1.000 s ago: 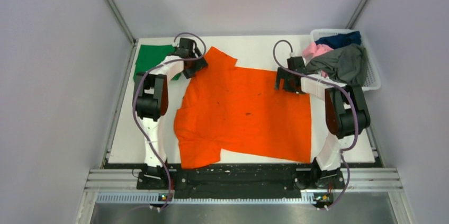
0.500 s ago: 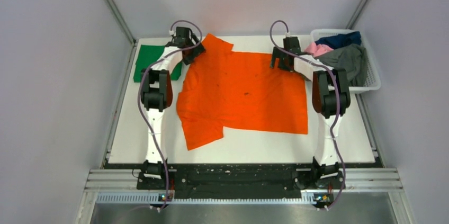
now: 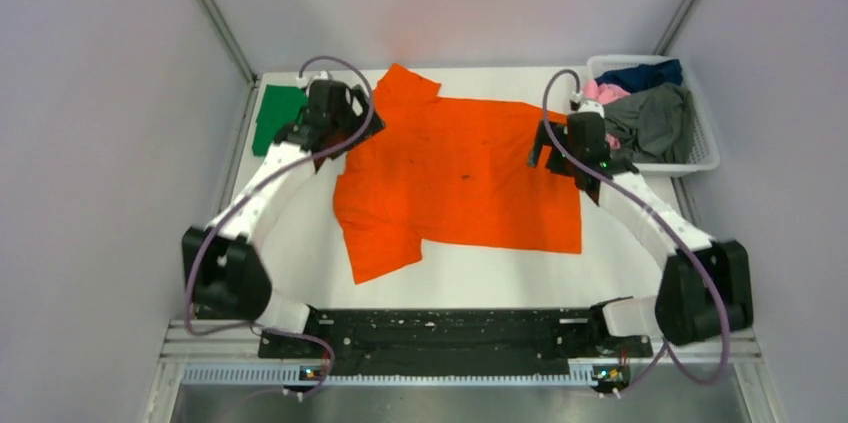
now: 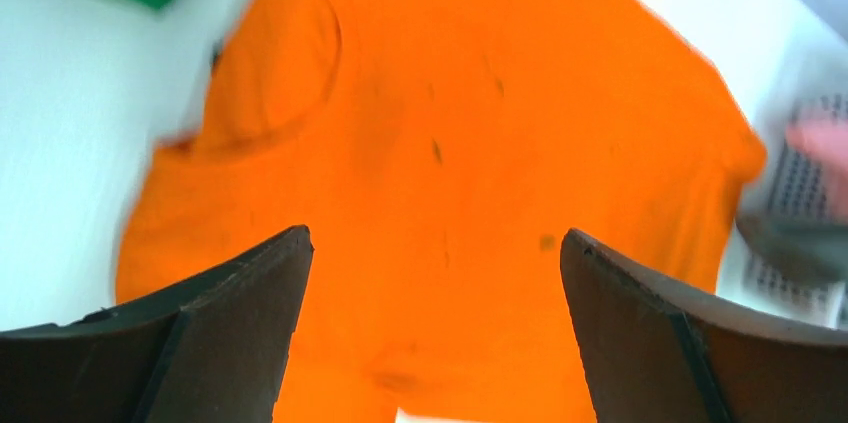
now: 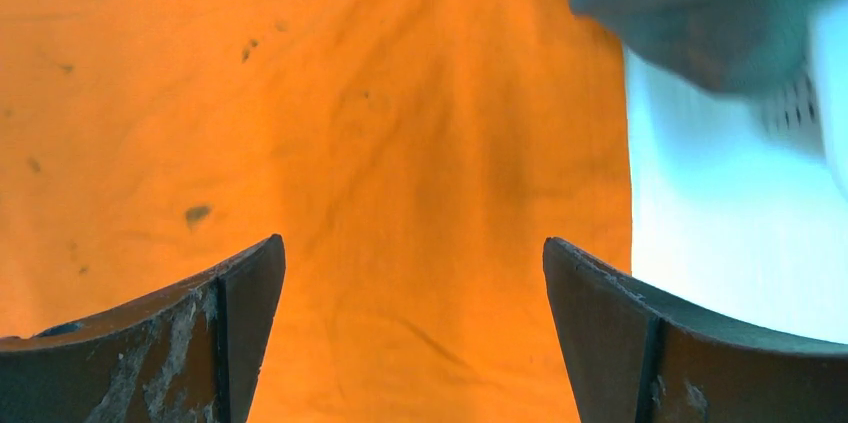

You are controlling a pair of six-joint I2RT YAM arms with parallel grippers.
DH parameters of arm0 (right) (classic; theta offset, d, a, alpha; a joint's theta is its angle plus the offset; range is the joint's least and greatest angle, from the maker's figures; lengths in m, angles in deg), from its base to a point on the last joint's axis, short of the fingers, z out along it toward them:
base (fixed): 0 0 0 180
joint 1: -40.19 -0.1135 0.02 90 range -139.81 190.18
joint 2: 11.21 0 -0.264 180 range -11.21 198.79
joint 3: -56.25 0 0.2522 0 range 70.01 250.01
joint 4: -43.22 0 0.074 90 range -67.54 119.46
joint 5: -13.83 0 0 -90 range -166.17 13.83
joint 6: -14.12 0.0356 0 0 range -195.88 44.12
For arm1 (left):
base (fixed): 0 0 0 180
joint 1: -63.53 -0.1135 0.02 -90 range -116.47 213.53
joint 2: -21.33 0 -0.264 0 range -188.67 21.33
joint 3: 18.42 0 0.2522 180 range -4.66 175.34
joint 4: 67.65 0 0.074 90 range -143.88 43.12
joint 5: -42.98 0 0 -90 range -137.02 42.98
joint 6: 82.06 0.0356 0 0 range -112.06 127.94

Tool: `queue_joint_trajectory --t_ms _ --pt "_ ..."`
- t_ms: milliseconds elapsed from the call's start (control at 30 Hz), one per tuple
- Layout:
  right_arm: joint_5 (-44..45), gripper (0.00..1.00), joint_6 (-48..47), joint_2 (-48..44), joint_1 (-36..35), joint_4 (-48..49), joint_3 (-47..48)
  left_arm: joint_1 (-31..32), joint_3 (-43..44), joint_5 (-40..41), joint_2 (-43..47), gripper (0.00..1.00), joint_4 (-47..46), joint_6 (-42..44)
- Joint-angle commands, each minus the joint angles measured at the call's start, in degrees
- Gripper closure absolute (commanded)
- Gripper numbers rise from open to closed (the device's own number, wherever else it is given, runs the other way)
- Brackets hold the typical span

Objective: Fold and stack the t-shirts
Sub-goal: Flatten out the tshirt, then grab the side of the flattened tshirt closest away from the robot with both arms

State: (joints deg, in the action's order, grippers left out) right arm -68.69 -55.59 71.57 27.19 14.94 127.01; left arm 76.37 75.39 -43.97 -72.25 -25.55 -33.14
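My left gripper will next move back along the collar side and then down onto the sleeve's outer corner, because the near sleeve sticks out flat toward my base.
The orange t-shirt (image 3: 460, 178) lies spread flat across the middle of the table, collar toward the left. It fills the left wrist view (image 4: 450, 133) and most of the right wrist view (image 5: 350, 113). My left gripper (image 3: 335, 123) is open and empty above the shirt's far left shoulder. My right gripper (image 3: 572, 148) is open and empty above the shirt's far right edge. A folded green t-shirt (image 3: 277, 113) lies at the far left of the table. Grey (image 3: 655, 123), pink (image 3: 598, 91) and navy (image 3: 640, 73) shirts are bundled in the basket.
The white lattice basket (image 3: 704, 148) stands at the table's far right corner, next to my right gripper. Grey walls close in the left, back and right sides. Bare white table (image 3: 500, 288) shows in front of the shirt.
Both grippers have let go of the orange shirt and risen above it, the arms swinging outward. The shirt, dragged away from me earlier, now lies still.
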Motion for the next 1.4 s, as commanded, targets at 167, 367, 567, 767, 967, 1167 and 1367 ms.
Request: queue_joint_trajectory --t_ms 167,367,567,767,967,1167,1367 --pt "13.05 0.01 13.12 -25.75 0.34 1.36 -22.84 17.44 -32.86 16.02 22.91 0.01 14.66 -14.32" --pt "12.19 0.01 14.08 -32.76 0.36 3.14 -26.07 20.86 -43.5 15.09 25.11 0.12 16.1 -24.36" --pt "11.08 0.01 13.18 -31.53 0.34 2.73 -25.8 20.82 -47.86 11.74 25.96 0.26 12.22 -26.3" --pt "10.53 0.01 13.03 -28.2 0.4 2.29 -24.95 20.95 -50.4 7.43 27.65 0.32 11.75 -26.39" --pt "10.56 0.01 12.74 -26.74 0.35 1.68 -24.12 20.96 -50.97 7.16 31.82 0.32 15.93 -26.6" --pt "10.97 0.01 12.43 -26.87 0.34 1.45 -24.03 21.33 -51.14 5.85 29.78 0.38 13.84 -26.11" --pt "11.71 0.01 12.09 -27.01 0.38 0.68 -23.86 21.53 -48.46 6.88 23.38 0.53 12.08 -24.62"
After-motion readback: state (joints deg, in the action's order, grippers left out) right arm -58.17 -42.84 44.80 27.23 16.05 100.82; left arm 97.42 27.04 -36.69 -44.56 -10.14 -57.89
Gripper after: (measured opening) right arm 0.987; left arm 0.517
